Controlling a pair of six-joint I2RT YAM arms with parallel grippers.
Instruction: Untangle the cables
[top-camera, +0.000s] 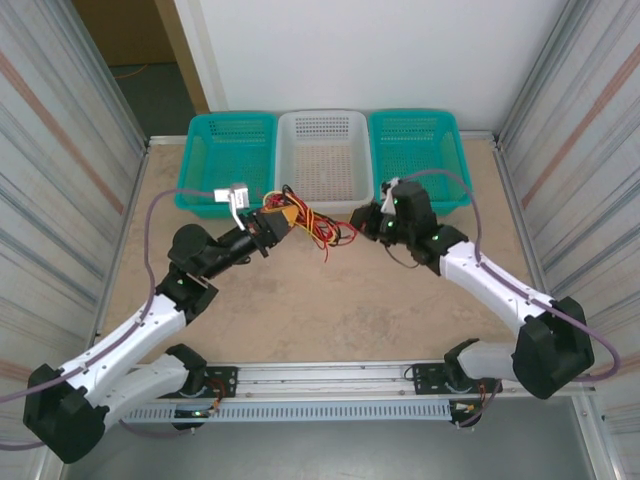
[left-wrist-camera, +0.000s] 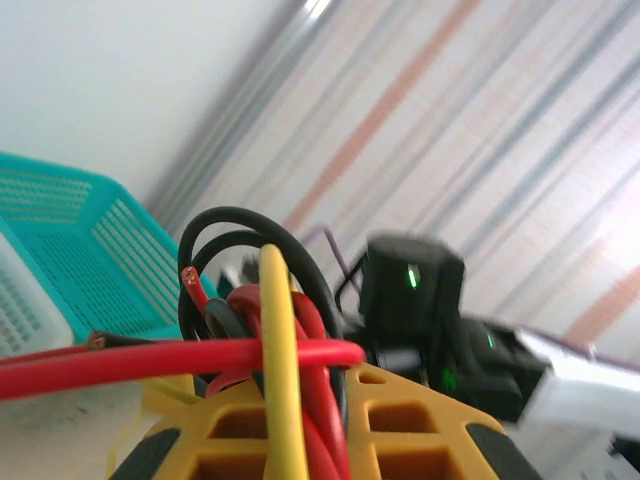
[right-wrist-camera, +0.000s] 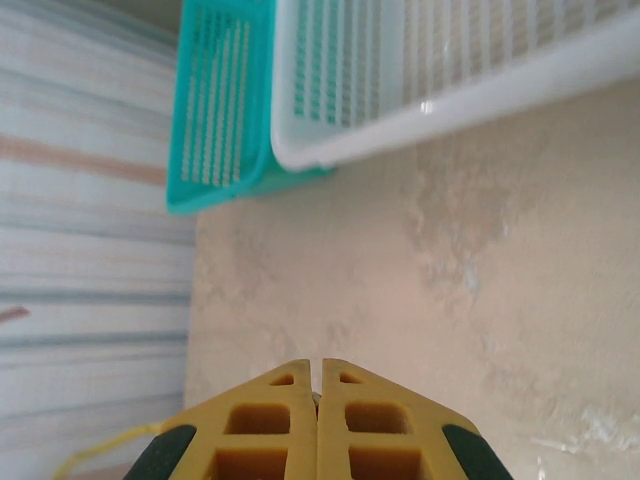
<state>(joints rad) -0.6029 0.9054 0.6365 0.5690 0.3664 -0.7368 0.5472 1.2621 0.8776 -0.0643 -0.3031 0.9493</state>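
Note:
My left gripper holds the bundle and will move away from the right gripper next. Then it will go down to let go of the bundle, as bare table in front of the white basket (top-camera: 308, 277) is below it.
The cables (top-camera: 315, 226), a knot of thin red, yellow and black wires, hang just above the table in front of the white basket. My left gripper (top-camera: 279, 219) is shut on their left end. In the left wrist view red, yellow and black cables (left-wrist-camera: 285, 345) run between its orange fingers (left-wrist-camera: 400, 410), and one red wire crosses sideways. My right gripper (top-camera: 361, 222) sits at the bundle's right end. Its jaws (right-wrist-camera: 320, 375) are pressed together over bare table, and I cannot tell whether a wire is pinched deep inside. A thin yellow wire (right-wrist-camera: 95, 455) trails at its left.
Three baskets line the back edge: a teal one (top-camera: 228, 150), a white one (top-camera: 322, 150) and another teal one (top-camera: 415, 145). Metal walls close in both sides. The right arm's black wrist (left-wrist-camera: 410, 290) faces the left wrist camera closely. Bare table lies in front of the grippers.

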